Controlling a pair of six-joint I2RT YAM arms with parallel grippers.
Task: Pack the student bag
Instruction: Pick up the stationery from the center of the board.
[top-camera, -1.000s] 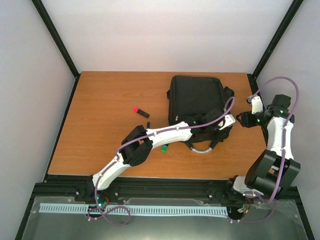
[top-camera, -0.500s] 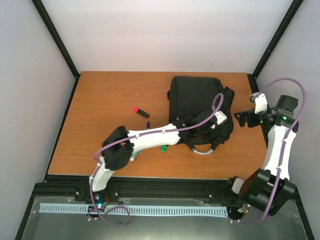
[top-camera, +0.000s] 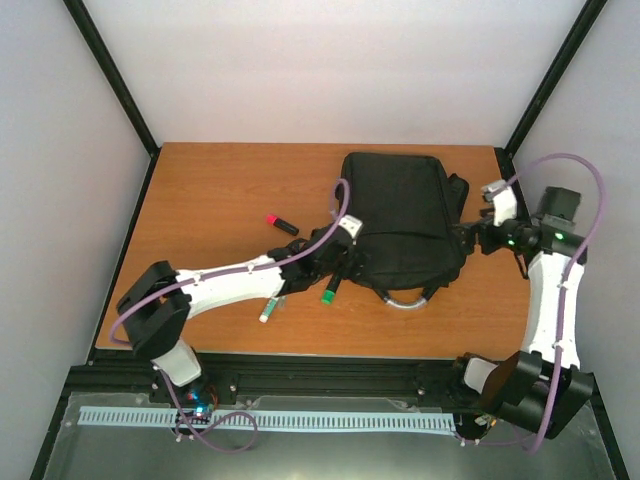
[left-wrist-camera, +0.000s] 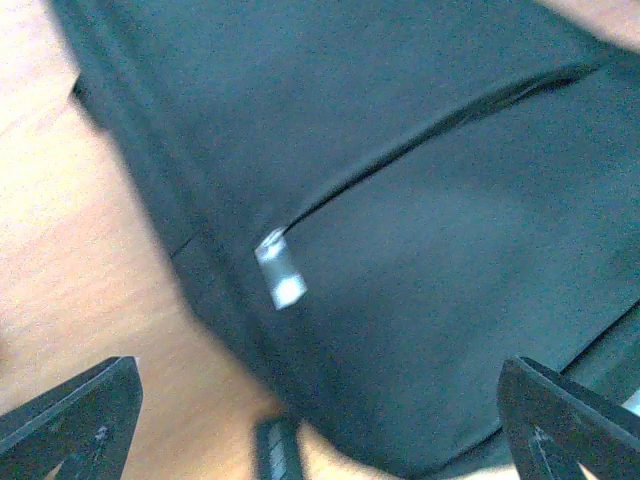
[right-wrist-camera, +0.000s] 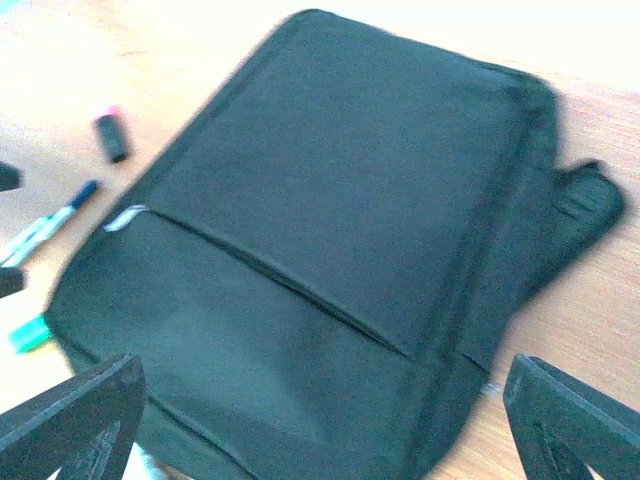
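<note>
The marker's green cap (top-camera: 328, 297) lies below and back from my left gripper, clear of the bag (top-camera: 400, 215), so the gripper should draw back, tilt down and lower onto it.
The student bag (top-camera: 400, 215) lies flat on the wooden table, black, with a grey handle (top-camera: 405, 300) at its near edge. My left gripper (top-camera: 343, 262) hovers open at the bag's near-left edge. In the left wrist view the bag's fabric (left-wrist-camera: 420, 250) and a silver zip pull (left-wrist-camera: 280, 277) lie just ahead of that open gripper (left-wrist-camera: 320, 430). My right gripper (top-camera: 468, 240) is open at the bag's right side. In the right wrist view the whole bag (right-wrist-camera: 330, 250) spreads between its fingers (right-wrist-camera: 75, 420), which hold nothing.
Left of the bag lie a small red-and-black item (top-camera: 282, 224), a green-capped marker (top-camera: 328, 293) and a white pen (top-camera: 268, 308). The right wrist view shows them too: the pink-tipped item (right-wrist-camera: 110, 135), two pens (right-wrist-camera: 50, 230) and the green cap (right-wrist-camera: 30, 333).
The left arm swept from the bag's right side to its near-left edge and its gripper opened. The right gripper opened wider and moved in toward the bag's right edge.
</note>
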